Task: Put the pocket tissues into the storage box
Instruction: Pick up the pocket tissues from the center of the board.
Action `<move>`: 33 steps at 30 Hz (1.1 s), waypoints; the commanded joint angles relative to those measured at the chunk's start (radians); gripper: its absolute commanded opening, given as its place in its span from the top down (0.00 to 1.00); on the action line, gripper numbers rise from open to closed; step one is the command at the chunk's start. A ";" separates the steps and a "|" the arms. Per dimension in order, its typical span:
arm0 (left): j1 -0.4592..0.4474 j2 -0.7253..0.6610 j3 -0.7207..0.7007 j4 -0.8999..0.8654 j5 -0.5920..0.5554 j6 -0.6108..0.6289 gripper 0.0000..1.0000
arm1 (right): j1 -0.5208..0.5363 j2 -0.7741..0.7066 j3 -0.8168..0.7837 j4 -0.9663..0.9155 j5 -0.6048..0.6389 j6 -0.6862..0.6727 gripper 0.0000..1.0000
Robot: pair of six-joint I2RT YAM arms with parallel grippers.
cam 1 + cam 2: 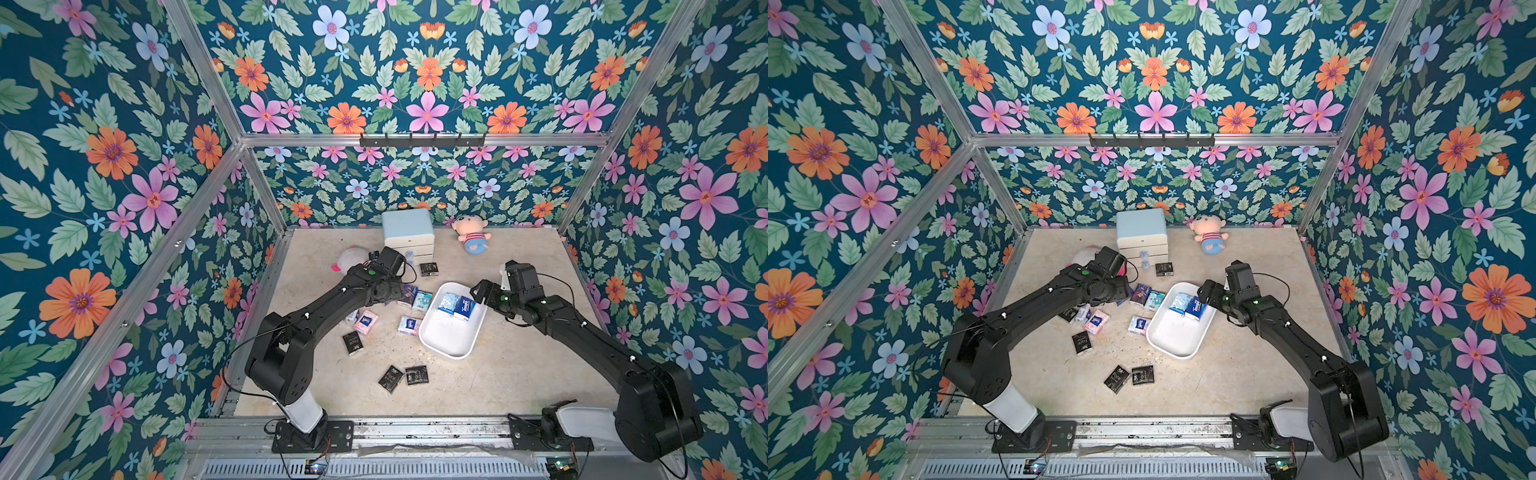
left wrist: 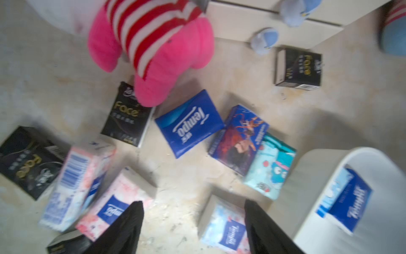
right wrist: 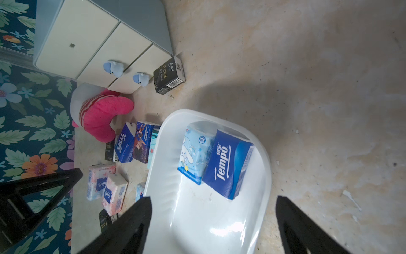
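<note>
I should move my left gripper over the pink packet with the barcode, then down, and close it across its barcode side, because the packet is standing on edge with its narrow side up.
The white storage box lies right of centre on the table. Two pocket tissues lie in its far end: a light blue packet and a dark blue one. My right gripper hangs open and empty over the box's bare floor. Several loose packets lie left of the box: pink, dark blue, teal and black. My left gripper is open and empty above bare table, between a pink packet and a pale blue-pink one.
A light-blue-topped drawer cabinet stands at the back, with a black packet in front of it. A plush doll lies at the back right, a pink and white plush beside my left wrist. Two black packets lie near the front.
</note>
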 commanded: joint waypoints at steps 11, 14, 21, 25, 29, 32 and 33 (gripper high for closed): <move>0.161 -0.034 -0.079 -0.117 -0.150 0.194 0.23 | 0.002 0.067 0.068 -0.006 0.001 0.004 0.08; 0.173 -0.027 -0.111 -0.097 -0.142 0.208 0.24 | 0.001 0.092 0.109 -0.012 0.014 0.004 0.08; 0.174 0.014 -0.156 -0.024 -0.101 0.213 0.27 | 0.002 0.157 0.203 -0.085 0.024 -0.049 0.08; 0.181 0.033 -0.168 0.008 -0.092 0.236 0.32 | 0.001 0.166 0.211 -0.093 0.020 -0.061 0.09; 0.196 0.051 -0.168 0.025 -0.067 0.247 0.52 | 0.001 0.138 0.193 -0.088 0.041 -0.047 0.09; 0.200 0.065 -0.155 0.022 -0.060 0.252 0.64 | 0.001 0.126 0.194 -0.105 0.072 -0.056 0.09; 0.202 0.071 -0.148 0.016 -0.061 0.253 0.69 | 0.001 0.127 0.203 -0.117 0.088 -0.065 0.08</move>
